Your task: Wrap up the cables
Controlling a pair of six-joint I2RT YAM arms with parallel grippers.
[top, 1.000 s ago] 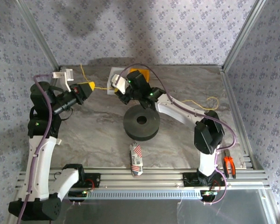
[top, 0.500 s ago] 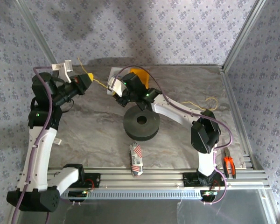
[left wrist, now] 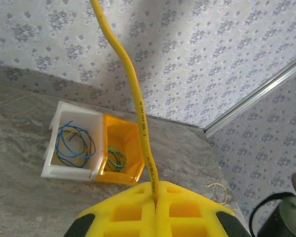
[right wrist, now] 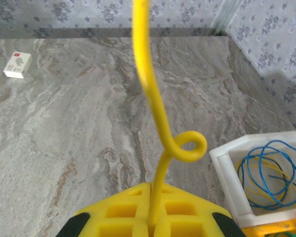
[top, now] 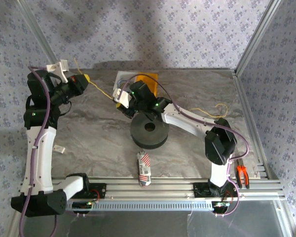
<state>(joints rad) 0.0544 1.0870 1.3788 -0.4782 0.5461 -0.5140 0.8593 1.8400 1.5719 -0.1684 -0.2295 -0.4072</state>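
I should next move my left gripper away from the bins toward the metal side bar (top: 45, 50) and then let go of the cable (top: 101, 90), as my right gripper holds it.
A thin yellow cable (top: 101, 90) runs taut between my two grippers above the back of the table. My left gripper (top: 86, 79) is raised at the far left and shut on the cable (left wrist: 138, 103), which rises from between its yellow fingers (left wrist: 123, 212). My right gripper (top: 120, 100) hovers beside the bins, behind the black spool (top: 149, 130). It is shut on the cable (right wrist: 153, 98) just below a small curl (right wrist: 190, 145). A free end of the cable (top: 77, 63) sticks up past the left gripper.
A white bin (left wrist: 56, 116) with blue wire and an orange bin (left wrist: 133, 170) with green wire stand at the back. Another yellow strand (top: 212, 111) lies to the right. A striped packet (top: 144, 169) lies near the front rail, with pliers (top: 242, 175) at the right front.
The left arm has lifted and swung back and to the left with the cable. The right gripper has shifted slightly left and toward the front, and the strand between them now slants.
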